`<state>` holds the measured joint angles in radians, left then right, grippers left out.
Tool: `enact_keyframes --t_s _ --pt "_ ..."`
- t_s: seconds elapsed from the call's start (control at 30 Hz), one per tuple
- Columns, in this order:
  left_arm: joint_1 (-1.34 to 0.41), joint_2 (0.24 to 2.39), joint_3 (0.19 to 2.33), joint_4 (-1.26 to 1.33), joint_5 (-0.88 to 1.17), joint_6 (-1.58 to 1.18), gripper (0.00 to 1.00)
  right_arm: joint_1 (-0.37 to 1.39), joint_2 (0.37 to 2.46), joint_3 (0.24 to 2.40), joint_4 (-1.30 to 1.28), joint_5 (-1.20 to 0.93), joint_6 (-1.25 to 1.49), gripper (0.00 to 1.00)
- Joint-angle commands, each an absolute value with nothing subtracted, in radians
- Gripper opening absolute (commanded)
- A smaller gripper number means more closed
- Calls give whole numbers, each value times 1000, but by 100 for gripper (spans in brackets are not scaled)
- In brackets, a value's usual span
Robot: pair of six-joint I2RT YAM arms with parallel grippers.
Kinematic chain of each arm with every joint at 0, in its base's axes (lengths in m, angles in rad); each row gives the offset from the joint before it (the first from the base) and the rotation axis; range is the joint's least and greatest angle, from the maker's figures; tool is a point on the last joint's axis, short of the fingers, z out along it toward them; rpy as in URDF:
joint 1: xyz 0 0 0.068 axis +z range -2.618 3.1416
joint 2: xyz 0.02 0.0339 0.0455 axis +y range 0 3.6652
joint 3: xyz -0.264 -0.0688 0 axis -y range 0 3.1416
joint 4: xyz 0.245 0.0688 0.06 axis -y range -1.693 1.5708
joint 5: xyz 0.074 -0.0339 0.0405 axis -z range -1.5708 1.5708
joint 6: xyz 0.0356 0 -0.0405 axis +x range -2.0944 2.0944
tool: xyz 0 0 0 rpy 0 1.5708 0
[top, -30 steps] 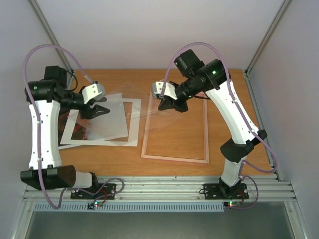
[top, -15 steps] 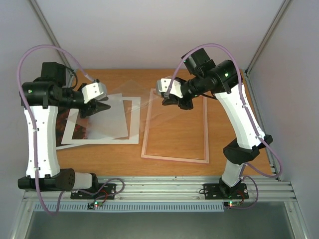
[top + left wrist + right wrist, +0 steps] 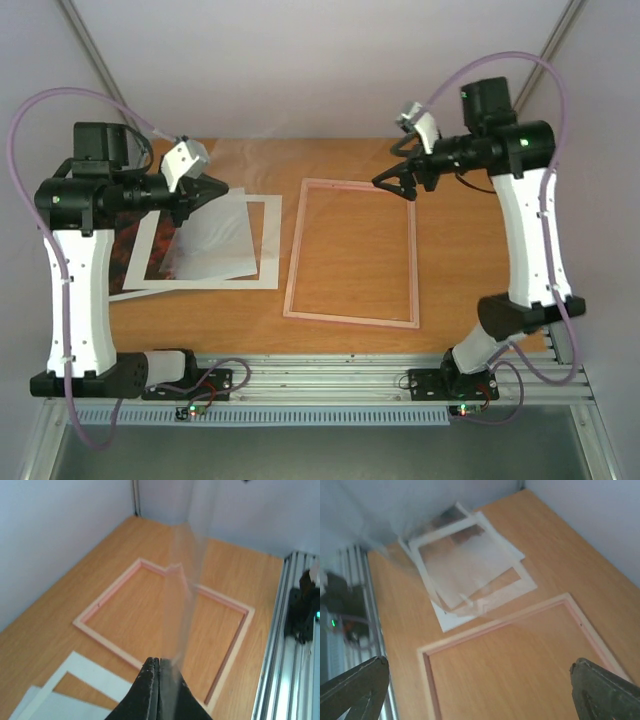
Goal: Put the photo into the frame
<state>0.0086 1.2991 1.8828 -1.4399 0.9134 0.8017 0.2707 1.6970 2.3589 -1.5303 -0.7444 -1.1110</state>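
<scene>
My right gripper tilts up from the frame (image 3: 351,319) next, then moves toward my left gripper onto the clear pane's loose edge, because that edge hangs unheld.
The pink-rimmed frame (image 3: 351,319) lies flat on the wooden table, with bare wood showing inside it. A clear pane (image 3: 215,240) hangs tilted over the white mat, and my left gripper (image 3: 212,188) is shut on its upper edge. In the left wrist view the pane (image 3: 182,580) rises from the closed left gripper (image 3: 157,660), above the frame (image 3: 100,638). The photo (image 3: 128,248) shows only as a dark red patch under the mat's left side. My right gripper (image 3: 390,185) hovers open and empty over the frame's far right corner, its fingers (image 3: 355,685) spread wide above the frame (image 3: 495,625).
A white cut-out mat (image 3: 268,240) lies left of the frame, also seen from the right wrist as the mat (image 3: 525,582). An aluminium rail (image 3: 330,380) runs along the near edge. Grey walls close in the back and both sides.
My right gripper let go of the pane, opened wide and swung up and to the right. My left gripper stayed shut on the pane's edge and lifted it over the mat.
</scene>
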Motion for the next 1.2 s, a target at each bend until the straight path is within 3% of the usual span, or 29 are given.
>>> enact_keyframes --t_s 0.0,0.13,0.37,0.63,0.93,1.03,1.17 --pt "5 1256 1870 -1146 1052 474 0 134 1492 2056 -1225 -1010 -799 98" --pt "5 1232 1850 -996 1118 329 0 75 1333 1751 -933 -1108 -672 98" --pt "5 1180 1721 -554 1239 -92 1 78 1332 1599 -677 -1233 -436 99" --pt "-22 1178 1674 -321 1289 -375 0 105 1449 1611 -465 -1261 -287 98" --pt "-51 1164 1675 -381 1300 -366 0 143 1526 1693 -226 -1374 -28 98" --pt "-51 1164 1670 -419 1271 -341 0 164 1522 1699 -106 -1406 110 89" --pt "-51 1168 1662 -489 1202 -292 1 196 1495 1713 -128 -1406 124 55"
